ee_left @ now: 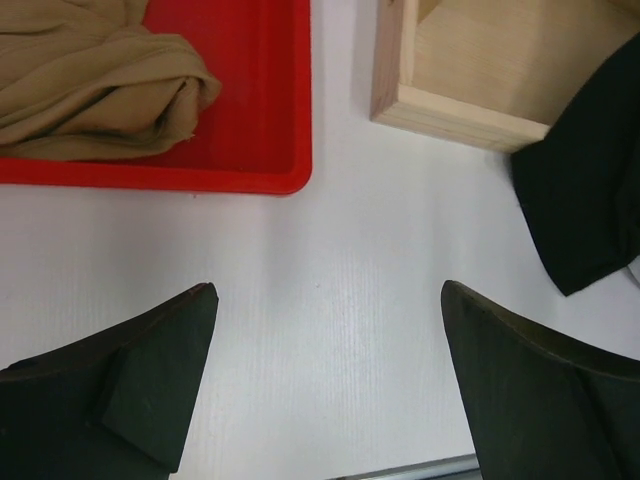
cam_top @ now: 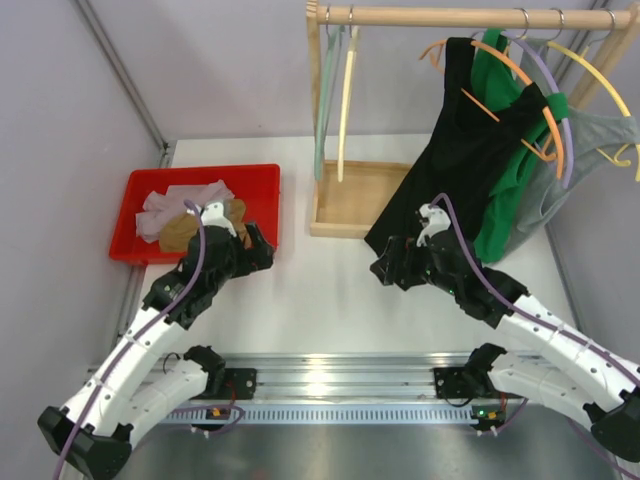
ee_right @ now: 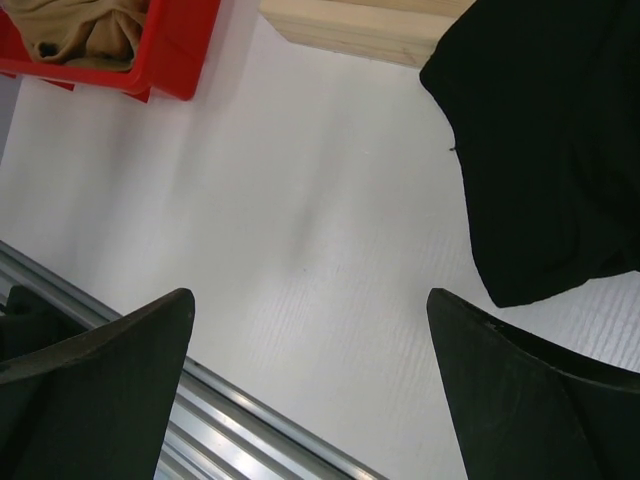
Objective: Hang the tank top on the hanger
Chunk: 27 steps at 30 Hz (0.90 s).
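Note:
Next, the left gripper moves outward and down into the tray, turning, onto the tan tank top's bunched near end point(ee_left: 140, 108), which lies clear of the lilac garment.
The tan tank top point(cam_top: 180, 232) lies crumpled in the red tray point(cam_top: 255, 180), beside a pale lilac garment point(cam_top: 185, 203). It also shows in the left wrist view point(ee_left: 90, 80) and the right wrist view point(ee_right: 80, 30). The cream hanger point(cam_top: 347, 100) hangs bare on the wooden rail's left end, next to a pale green hanger point(cam_top: 322, 110). My left gripper point(cam_top: 262, 245) point(ee_left: 328, 290) is open and empty over the white table, just off the tray's front right corner. My right gripper point(cam_top: 385, 265) point(ee_right: 310, 295) is open and empty near the black top's hem.
A wooden rack point(cam_top: 450, 15) with a wooden base tray point(cam_top: 350, 200) stands at the back. A black top point(cam_top: 460, 150), a green top point(cam_top: 510, 170) and a grey top point(cam_top: 590, 150) hang at its right on orange, lilac and yellow hangers. A metal rail point(cam_top: 340, 385) runs along the near edge.

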### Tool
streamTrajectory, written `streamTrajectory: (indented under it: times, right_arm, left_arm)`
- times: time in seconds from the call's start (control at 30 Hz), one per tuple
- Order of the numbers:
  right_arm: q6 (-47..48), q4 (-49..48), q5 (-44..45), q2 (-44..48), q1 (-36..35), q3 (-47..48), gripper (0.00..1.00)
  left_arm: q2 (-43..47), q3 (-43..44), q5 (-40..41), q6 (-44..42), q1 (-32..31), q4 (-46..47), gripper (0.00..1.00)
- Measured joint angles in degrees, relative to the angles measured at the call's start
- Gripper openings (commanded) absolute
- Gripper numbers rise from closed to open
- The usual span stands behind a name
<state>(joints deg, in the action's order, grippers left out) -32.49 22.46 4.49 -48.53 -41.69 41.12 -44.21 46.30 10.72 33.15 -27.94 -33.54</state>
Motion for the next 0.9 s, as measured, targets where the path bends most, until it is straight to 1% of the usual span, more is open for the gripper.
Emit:
streamTrajectory:
  times: [0.07, 0.17, 0.3, 0.37, 0.5, 0.57, 0.73, 0.9]
  right_arm:
    - [0.24, -0.04, -0.39, 0.0, 0.0, 0.0, 1.0]
    - [0.42, -0.17, -1.29, 0.02, 0.02, -0.24, 1.0]
    - [0.52, -0.07, -2.73, -0.13, 0.04, -0.63, 1.0]
    - [0.68, -0.13, -3.74, -0.63, 0.11, -0.63, 1.0]
    - [1.22, -0.04, -5.46, -1.88, 0.13, -0.61, 1.0]
    - [1.42, -0.02, -6.19, -2.05, 0.13, -0.61, 1.0]
    - [1.46, -0.13, -7.61, -2.05, 0.15, -0.61, 1.0]
    - [1.88, -0.17, -9.14, -2.05, 0.17, -0.61, 1.0]
  left_arm:
    - [-0.94, 0.42, 2.67, 0.98, 0.0, -1.03, 0.99]
    - [-5.25, 3.19, 8.59, 2.6, 0.0, -3.28, 0.99]
    - [-14.71, 9.29, 17.14, 3.85, 1.16, -4.83, 0.99]
    - [-19.78, 12.61, 19.34, 4.5, 3.98, -5.01, 0.99]
    - [-28.28, 15.56, 19.3, 6.03, 12.74, -3.89, 0.96]
    - [-31.74, 15.65, 18.93, 6.69, 15.52, -3.56, 0.95]
    - [-38.91, 15.87, 16.7, 7.93, 16.44, -1.95, 0.92]
    - [-44.46, 15.91, 13.7, 8.04, 16.81, 3.08, 0.91]
